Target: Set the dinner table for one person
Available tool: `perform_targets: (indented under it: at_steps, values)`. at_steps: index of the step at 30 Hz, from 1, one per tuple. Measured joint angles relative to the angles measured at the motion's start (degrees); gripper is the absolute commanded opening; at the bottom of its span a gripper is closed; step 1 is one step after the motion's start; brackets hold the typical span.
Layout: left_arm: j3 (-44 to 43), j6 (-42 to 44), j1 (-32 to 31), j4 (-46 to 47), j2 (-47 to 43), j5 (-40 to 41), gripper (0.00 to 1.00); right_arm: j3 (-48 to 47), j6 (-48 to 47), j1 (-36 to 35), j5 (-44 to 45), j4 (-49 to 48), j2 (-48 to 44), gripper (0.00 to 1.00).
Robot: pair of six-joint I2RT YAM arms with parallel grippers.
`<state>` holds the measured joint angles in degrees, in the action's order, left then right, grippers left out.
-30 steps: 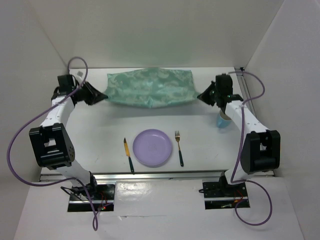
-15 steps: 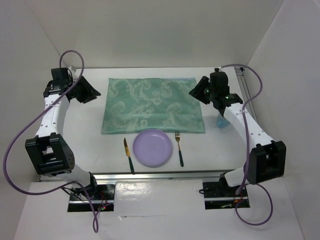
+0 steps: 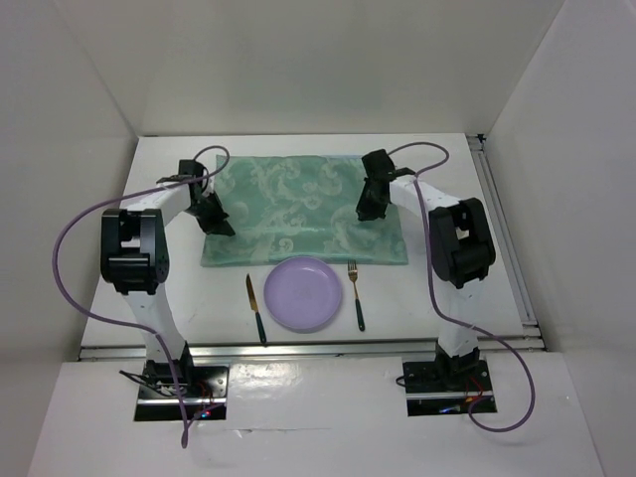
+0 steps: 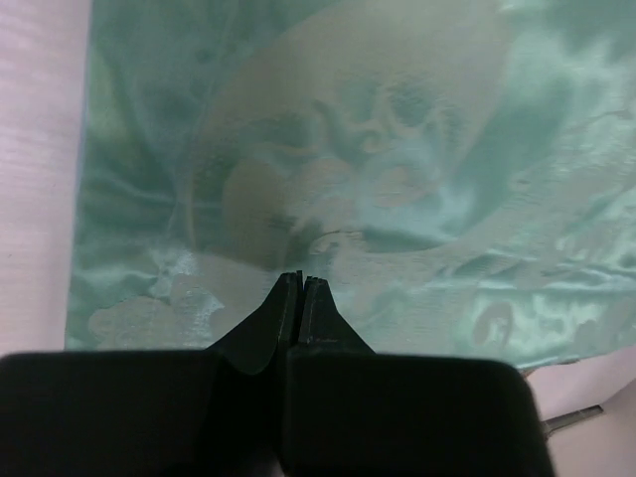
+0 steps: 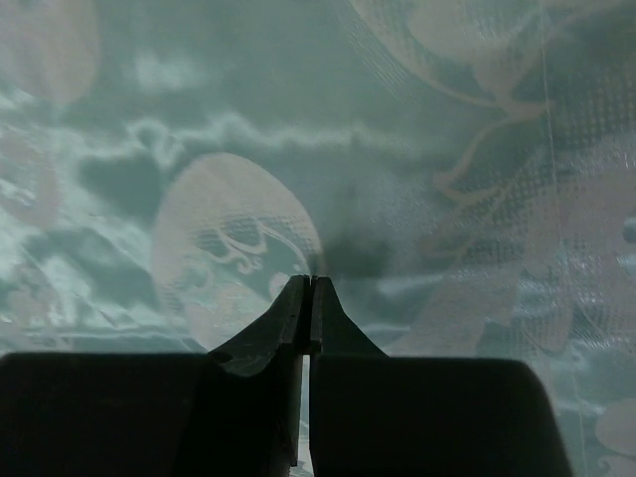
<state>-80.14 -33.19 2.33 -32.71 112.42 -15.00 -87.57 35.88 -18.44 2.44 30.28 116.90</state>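
Observation:
My right gripper will move back a little toward the mat's near edge and release the cloth, as the mat lies flat.
The white dinner table (image 3: 174,293) carries a teal-green patterned cloth mat (image 3: 298,199), spread flat at the back centre. In front of it lie a lilac plate (image 3: 303,293), a knife (image 3: 254,308) to its left and a fork (image 3: 355,296) to its right. My left gripper (image 3: 225,227) is shut with its tips low over the mat's left part (image 4: 397,199). My right gripper (image 3: 366,213) is shut with its tips low over the mat's right part (image 5: 397,149). Nothing shows between either pair of fingers (image 4: 301,279) (image 5: 311,281).
White walls enclose the table at the back and on both sides. A metal rail (image 3: 502,229) runs along the right edge. Both arms bend in over the table's left and right sides, and purple cables loop beside them.
The mat went from bunched and held up to spread flat. Both grippers have swung inward from the mat's outer corners and now sit shut over it. The blue cup at the right no longer shows.

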Motion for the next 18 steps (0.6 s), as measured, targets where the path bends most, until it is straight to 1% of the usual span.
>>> perform_targets:
  at_steps: [4,5,18]
  values:
    - [4.6,-0.5,0.0,1.5,0.0,1.6,0.0,2.8,0.0,0.1,-0.1,0.3,0.0,0.0]
    - [5.5,-1.2,0.1,2.1,-0.3,0.9,0.0,3.8,0.0,0.1,-0.1,0.3,0.0,0.0]
    - [11.1,-2.0,0.1,7.9,-3.8,1.7,0.0,12.5,1.6,0.3,-0.7,-4.6,-4.2,0.0]
